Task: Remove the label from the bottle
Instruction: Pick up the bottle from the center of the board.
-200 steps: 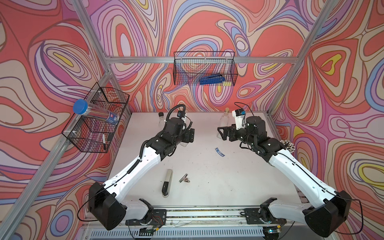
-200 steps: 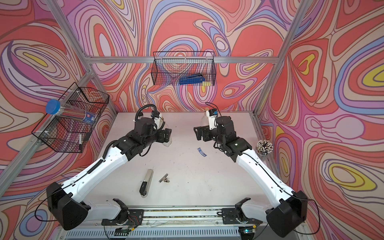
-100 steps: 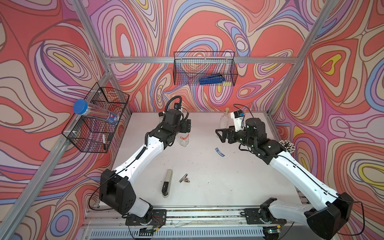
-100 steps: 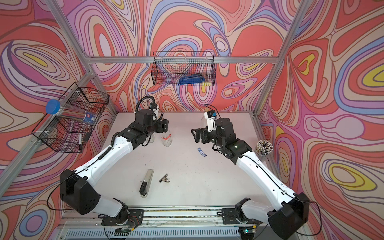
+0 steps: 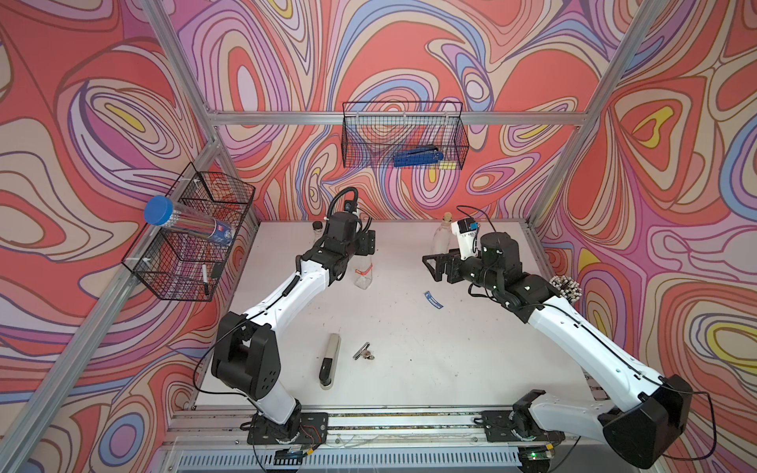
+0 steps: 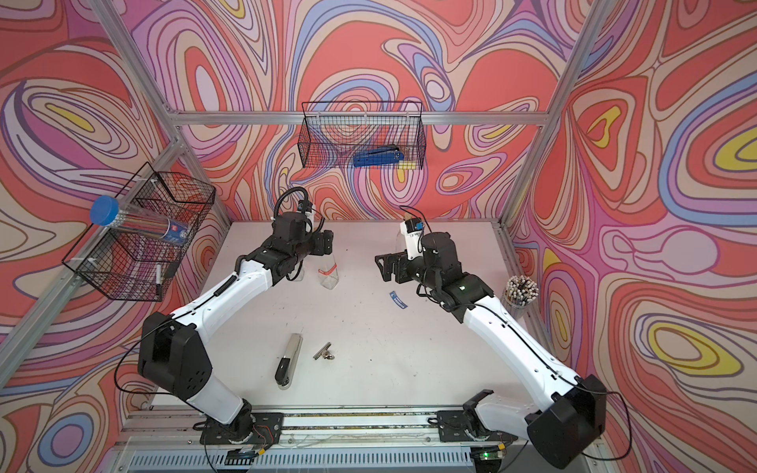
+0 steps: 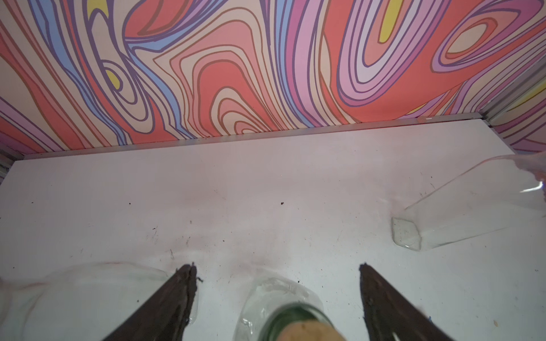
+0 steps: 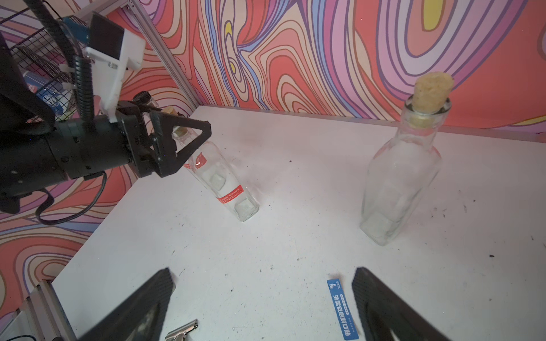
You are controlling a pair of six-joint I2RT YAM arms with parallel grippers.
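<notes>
The bottle's neck (image 7: 291,316) already stands between my left gripper's open fingers with a gap on both sides. So the left gripper shifts only slightly and closes around it next.
A clear square bottle (image 5: 363,278) (image 6: 329,278) with a cork stands upright at the back middle of the table. A red label (image 8: 230,195) bands its lower body, with another red patch (image 8: 199,161) higher up. My left gripper (image 5: 370,247) (image 7: 277,265) is open, its fingers on either side of the cork and neck (image 7: 295,323) with a gap on both sides. In the right wrist view the left gripper (image 8: 192,133) sits at the bottle's top. My right gripper (image 5: 429,264) (image 8: 262,270) is open and empty, to the bottle's right.
A second corked clear bottle (image 8: 399,183) (image 5: 440,241) stands behind my right gripper. A loose blue strip (image 5: 433,299) (image 8: 342,310) lies on the table (image 5: 409,327). A small black-capped bottle (image 5: 316,229) is at the back left. A knife-like tool (image 5: 329,360), a binder clip (image 5: 362,352) and a pencil cup (image 5: 565,286) are around.
My left arm has drawn back toward the far wall, uncovering the bottle that it hid a second ago. Its jaws stayed open. The right gripper shifted slightly left.
</notes>
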